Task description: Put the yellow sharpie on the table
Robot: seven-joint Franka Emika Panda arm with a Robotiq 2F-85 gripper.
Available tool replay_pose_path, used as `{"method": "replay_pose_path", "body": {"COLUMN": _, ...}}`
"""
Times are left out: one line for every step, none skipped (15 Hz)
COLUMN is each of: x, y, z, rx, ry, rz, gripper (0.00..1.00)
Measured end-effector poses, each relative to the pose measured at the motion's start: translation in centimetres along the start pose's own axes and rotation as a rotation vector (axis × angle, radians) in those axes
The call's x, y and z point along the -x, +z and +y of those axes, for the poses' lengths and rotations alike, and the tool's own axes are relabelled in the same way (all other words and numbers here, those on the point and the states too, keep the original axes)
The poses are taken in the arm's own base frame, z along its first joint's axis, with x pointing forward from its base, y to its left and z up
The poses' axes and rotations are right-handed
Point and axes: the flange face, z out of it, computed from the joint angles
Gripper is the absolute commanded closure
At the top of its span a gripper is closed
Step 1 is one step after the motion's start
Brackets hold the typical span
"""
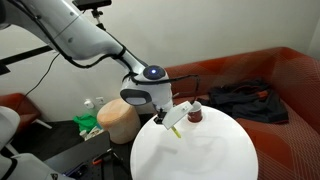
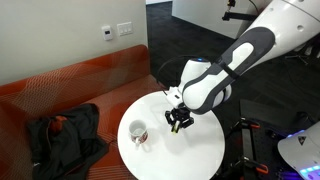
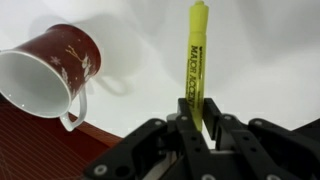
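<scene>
The white tabletop is bare beneath the held sharpie, beside the red cup, so the robot's gripper should go down toward that clear spot and let go of the sharpie.
The yellow sharpie [image 3: 196, 60] is clamped between my gripper's [image 3: 196, 128] black fingers and sticks out past them over the white table [image 3: 270, 70]. In an exterior view the gripper [image 1: 172, 118] holds the sharpie [image 1: 176, 128] just above the table [image 1: 200, 155], beside the red cup [image 1: 195, 112]. In an exterior view the gripper [image 2: 179, 121] hovers over the table [image 2: 195, 150], right of the cup [image 2: 137, 132]. The sharpie's tip looks close to the tabletop; I cannot tell whether it touches.
The red cup [image 3: 45, 70] with a white inside stands on the table near its edge. A red-orange sofa [image 2: 70, 85] with dark clothing [image 2: 60, 135] curves behind the table. A tan stool [image 1: 118, 120] stands beside it.
</scene>
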Motion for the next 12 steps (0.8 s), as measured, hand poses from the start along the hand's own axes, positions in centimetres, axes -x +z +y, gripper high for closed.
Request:
{"method": "replay_pose_path", "body": {"x": 0.2, "y": 0.5, "z": -0.1, "rx": 0.005, "ry": 0.011, "rz": -0.016, "gripper": 0.95}}
{"method": "replay_pose_path", "body": {"x": 0.3, "y": 1.0, "z": -0.2, "rx": 0.007, "ry": 0.025, "rz": -0.03, "gripper": 0.95}}
{"method": "replay_pose_path", "body": {"x": 0.5, "y": 1.5, "z": -0.4, "rx": 0.009, "ry": 0.036, "rz": -0.043, "gripper": 0.95}}
{"method": "replay_pose_path", "body": {"x": 0.6, "y": 2.0, "z": -0.5, "rx": 0.009, "ry": 0.046, "rz": -0.055, "gripper": 0.95}}
{"method": "replay_pose_path", "body": {"x": 0.7, "y": 2.5, "z": -0.7, "rx": 0.009, "ry": 0.057, "rz": -0.066, "gripper": 0.95}}
{"method": "replay_pose_path", "body": {"x": 0.8, "y": 2.9, "z": -0.8, "rx": 0.007, "ry": 0.067, "rz": -0.075, "gripper": 0.95}}
{"method": "replay_pose_path", "body": {"x": 0.9, "y": 3.3, "z": -0.9, "rx": 0.006, "ry": 0.078, "rz": -0.084, "gripper": 0.95}}
{"method": "replay_pose_path", "body": {"x": 1.0, "y": 3.6, "z": -0.9, "rx": 0.004, "ry": 0.086, "rz": -0.091, "gripper": 0.95}}
{"method": "replay_pose_path", "body": {"x": 1.0, "y": 3.9, "z": -0.9, "rx": 0.001, "ry": 0.094, "rz": -0.097, "gripper": 0.95}}
{"method": "replay_pose_path", "body": {"x": 1.1, "y": 4.2, "z": -0.8, "rx": -0.001, "ry": 0.103, "rz": -0.102, "gripper": 0.95}}
{"method": "replay_pose_path", "body": {"x": 1.2, "y": 4.4, "z": -0.7, "rx": -0.003, "ry": 0.108, "rz": -0.107, "gripper": 0.95}}
{"method": "replay_pose_path", "body": {"x": 1.3, "y": 4.6, "z": -0.6, "rx": -0.005, "ry": 0.116, "rz": -0.113, "gripper": 0.85}}
